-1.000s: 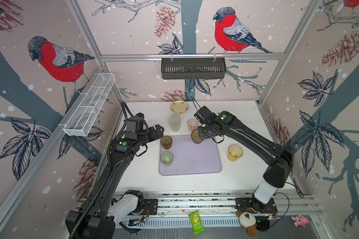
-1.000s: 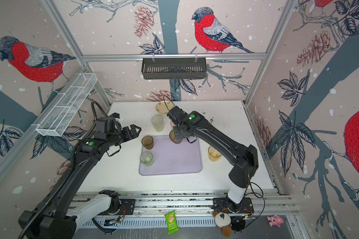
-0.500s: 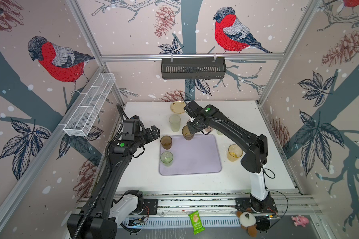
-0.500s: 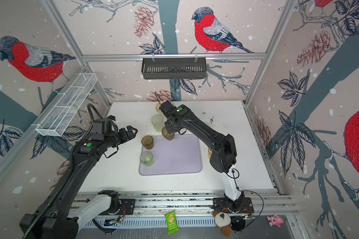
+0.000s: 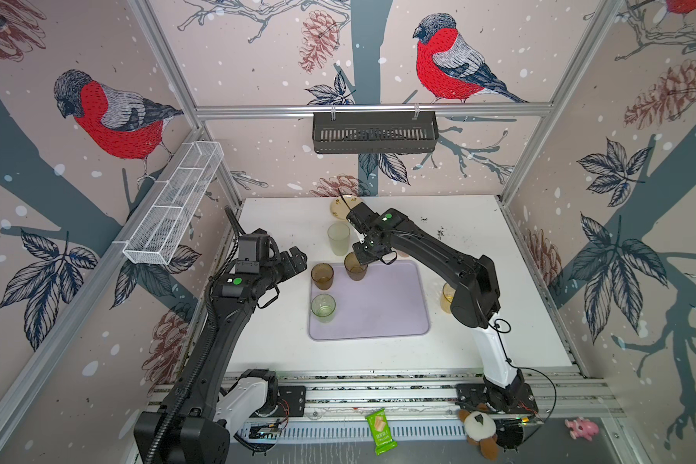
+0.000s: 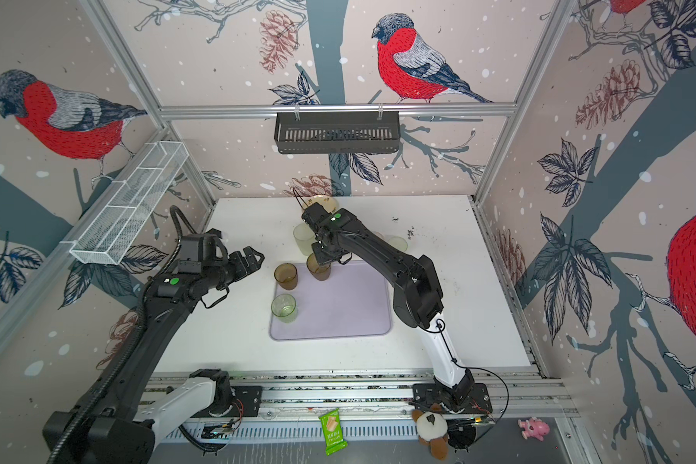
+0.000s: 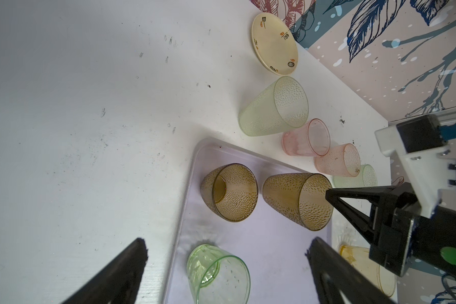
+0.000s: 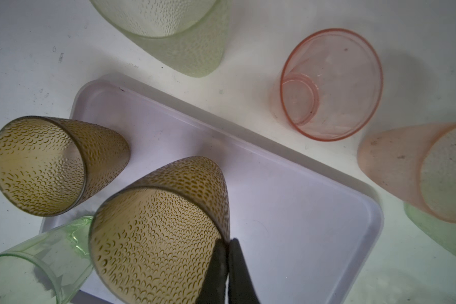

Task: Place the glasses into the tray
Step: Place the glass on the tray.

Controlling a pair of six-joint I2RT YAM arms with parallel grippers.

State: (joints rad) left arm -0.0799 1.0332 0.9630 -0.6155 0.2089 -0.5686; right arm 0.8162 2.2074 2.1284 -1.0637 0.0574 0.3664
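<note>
Next, my right gripper eases down toward the standing brown glass and releases the dimpled glass's rim on the tray's bare bottom below, beside that glass.
The pale lavender tray [image 5: 382,305] lies mid-table. My right gripper [image 8: 228,243] is shut on the rim of a brown dimpled glass [image 8: 156,237], held over the tray's far left part [image 5: 355,267]; I cannot tell if its base touches. Beside it on the tray stand a second brown glass [image 5: 322,276] and a clear green glass [image 5: 323,308]. My left gripper [image 7: 227,246] [image 5: 296,261] is open and empty, just left of the tray. On the table behind the tray are a tall frosted green glass [image 5: 338,239] and two pink glasses [image 8: 329,84], [image 8: 419,171].
An amber glass [image 5: 446,299] stands right of the tray, partly hidden by my right arm. A small yellow plate [image 5: 340,204] lies at the back edge. A black slotted basket [image 5: 374,132] hangs on the back wall and a white wire basket [image 5: 169,213] on the left wall.
My right gripper has carried the brown glass leftward along the tray's far edge, to beside the other brown glass. The left gripper has drawn back slightly to the left.
</note>
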